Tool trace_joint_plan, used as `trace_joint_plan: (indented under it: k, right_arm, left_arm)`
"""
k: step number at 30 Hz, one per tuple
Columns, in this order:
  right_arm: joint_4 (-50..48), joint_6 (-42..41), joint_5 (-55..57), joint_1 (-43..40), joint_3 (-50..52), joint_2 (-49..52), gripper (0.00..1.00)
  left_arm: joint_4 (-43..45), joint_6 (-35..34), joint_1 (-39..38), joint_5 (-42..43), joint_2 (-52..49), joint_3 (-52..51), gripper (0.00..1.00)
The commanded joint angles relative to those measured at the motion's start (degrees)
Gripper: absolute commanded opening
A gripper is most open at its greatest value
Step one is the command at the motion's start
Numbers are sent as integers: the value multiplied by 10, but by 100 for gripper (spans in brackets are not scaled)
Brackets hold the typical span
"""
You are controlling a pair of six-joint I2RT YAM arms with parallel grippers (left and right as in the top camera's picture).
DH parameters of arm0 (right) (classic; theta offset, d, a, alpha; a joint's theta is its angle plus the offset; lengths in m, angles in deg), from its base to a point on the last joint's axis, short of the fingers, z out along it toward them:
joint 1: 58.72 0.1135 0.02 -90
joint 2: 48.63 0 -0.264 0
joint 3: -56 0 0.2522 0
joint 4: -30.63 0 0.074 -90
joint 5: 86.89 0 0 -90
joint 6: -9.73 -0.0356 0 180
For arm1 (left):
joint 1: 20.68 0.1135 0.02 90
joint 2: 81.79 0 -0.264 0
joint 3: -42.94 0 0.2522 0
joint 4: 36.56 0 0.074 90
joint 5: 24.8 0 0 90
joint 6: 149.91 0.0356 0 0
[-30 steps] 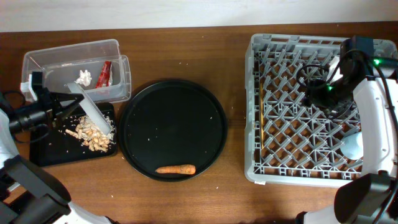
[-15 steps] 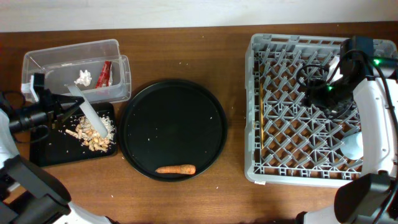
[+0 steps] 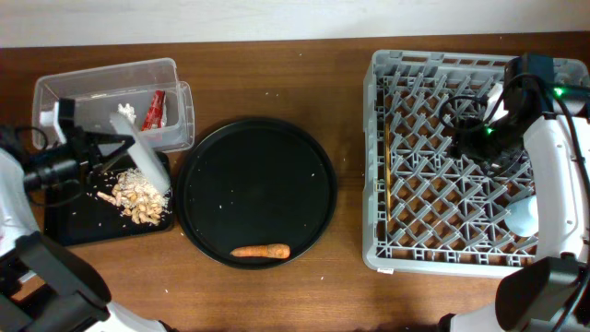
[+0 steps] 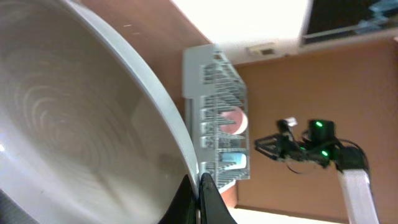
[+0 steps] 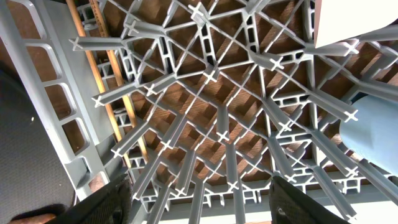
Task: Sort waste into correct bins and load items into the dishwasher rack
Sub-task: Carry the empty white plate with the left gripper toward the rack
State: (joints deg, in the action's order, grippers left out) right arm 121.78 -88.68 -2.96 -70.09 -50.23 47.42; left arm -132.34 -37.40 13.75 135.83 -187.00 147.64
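Note:
The left gripper will next carry the plate (image 3: 146, 160) across to the right in the overhead view, lower it between the empty wires of the rack and let go of it.
My left gripper (image 3: 106, 153) is shut on the rim of the round grey plate (image 3: 146, 160) and holds it tilted on edge over the flat black tray (image 3: 69, 221). A pile of beige food scraps (image 3: 135, 196) lies on that tray. In the left wrist view the plate (image 4: 74, 118) fills the left side, with the jaws (image 4: 199, 186) pinching its edge. The clear tub (image 3: 101, 74) holds the red wrapper (image 3: 154, 108) and the white tissue (image 3: 124, 113). The carrot (image 3: 260, 250) lies on the round black tray. My right gripper (image 3: 466, 134) hangs open and empty over the dishwasher rack (image 3: 369, 184).
The large round black tray (image 3: 258, 180) sits mid-table. In the rack are the chopsticks (image 3: 389, 157), also in the right wrist view (image 5: 109, 81), the light-blue cup (image 5: 370, 130) and the white bowl (image 5: 348, 22). The right jaws (image 5: 199, 205) are spread above the pegs.
My left gripper has shifted a little toward the back and right with the plate, which now stands steeper over the scraps. The right arm has not moved.

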Motion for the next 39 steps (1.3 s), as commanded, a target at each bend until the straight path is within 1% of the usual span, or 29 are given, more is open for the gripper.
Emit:
trace_joint_plan:
  k: [1, 4, 5, 6, 9, 10, 11, 12, 15, 16, 17, 18, 20, 21, 24, 26, 28, 29, 30, 34, 37, 39]
  right_arm:
    - [1, 10, 7, 0, -7, -11, 70]
    - [13, 10, 39, 0, -7, -11, 70]
    - [22, 4, 61, 0, -7, -11, 70]
    - [27, 0, 73, 0, -7, -11, 70]
    - [49, -16, 97, -15, -7, -11, 70]
    - [56, -23, 99, -25, -7, -11, 70]
    - [61, -30, 102, -37, -7, -11, 70]
    - [64, -36, 111, -53, -7, -11, 70]
    - [68, -44, 117, -103, -7, -11, 70]
    - [69, -43, 111, -112, -7, -11, 70]
    - [69, -43, 93, -125, -7, -11, 70]
    - [69, -43, 91, -129, -7, -11, 70]
    - [69, -43, 91, -130, -7, -11, 70]
    - [69, -43, 91, -130, -7, -11, 70]
    - [69, -43, 91, -130, -7, -11, 70]
    - [68, -43, 91, -130, -7, -11, 70]
    - [68, -43, 91, -130, -7, -11, 70]
    - [68, -43, 91, -130, -7, -11, 70]
    - [68, -43, 91, -130, -7, -11, 70]
    - [68, -43, 91, -130, -7, -11, 70]
    - [66, -43, 91, -130, -7, -11, 70]
    - [66, -43, 91, -130, -7, -11, 70]
  left_arm:
    - [-1, 31, -56, 65, 25, -1, 0]
    - [22, 29, -139, 54, 25, -1, 0]
    - [50, 16, -184, 41, 25, -1, 0]
    - [73, -5, -208, 29, 25, -1, 0]
    - [215, -165, -312, -75, 25, 0, 0]
    - [268, -204, -346, -96, 25, 1, 0]
    - [319, -229, -374, -96, 25, 1, 0]
    - [391, -262, -410, -96, 25, 1, 0]
    - [556, -309, -490, -96, 24, 1, 0]
    - [595, -323, -509, -96, 22, 1, 0]
    - [660, -349, -541, -96, 18, 1, 0]
    - [715, -372, -566, -96, 11, 1, 0]
    - [792, -416, -595, -102, -2, 1, 0]
    - [837, -451, -615, -125, -15, 1, 0]
    - [914, -514, -661, -206, -54, 1, 0]
    - [972, -534, -688, -225, -83, 1, 0]
    - [1029, -534, -714, -225, -113, 1, 0]
    - [1052, -534, -728, -229, -127, 1, 0]
    - [1056, -534, -740, -242, -139, 1, 0]
    - [1050, -533, -756, -255, -169, 1, 0]
    - [993, -533, -753, -286, -176, 1, 0]
    - [976, -533, -750, -291, -176, 1, 0]
